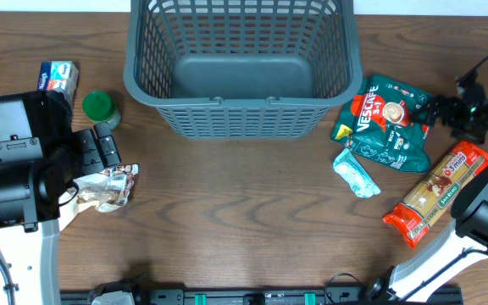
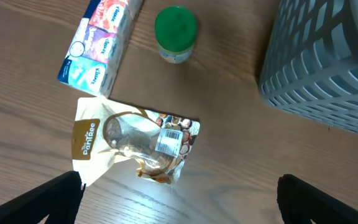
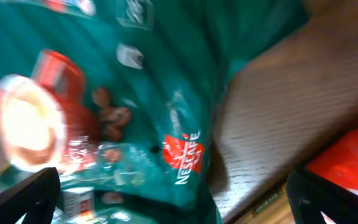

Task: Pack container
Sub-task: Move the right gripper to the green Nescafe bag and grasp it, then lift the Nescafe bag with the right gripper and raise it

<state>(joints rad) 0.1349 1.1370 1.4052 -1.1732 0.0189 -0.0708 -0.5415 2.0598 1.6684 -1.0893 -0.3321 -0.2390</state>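
The fingers of my right gripper are open. My right gripper needs to go down and move toward the basket next, then close on the bag's edge (image 1: 419, 126) (image 3: 196, 152) between them.
The dark grey lattice basket (image 1: 237, 63) stands empty at the back centre; its corner shows in the left wrist view (image 2: 328, 68). My left gripper (image 1: 106, 152) is open high above the table, well clear of a crumpled brown and white snack pouch (image 1: 107, 188), also in the left wrist view (image 2: 132, 144), with fingers wide apart (image 2: 179, 202). My right gripper (image 1: 441, 111) is open at the right edge of a green Nescafe bag (image 1: 385, 123), which fills the right wrist view (image 3: 135, 106) between the fingers (image 3: 173, 199).
A tissue pack (image 1: 58, 78) and a green-lidded jar (image 1: 100, 105) lie at the left, also in the left wrist view (image 2: 98, 43), (image 2: 176, 32). A light blue packet (image 1: 356, 172) and a red pasta bag (image 1: 437, 193) lie at the right.
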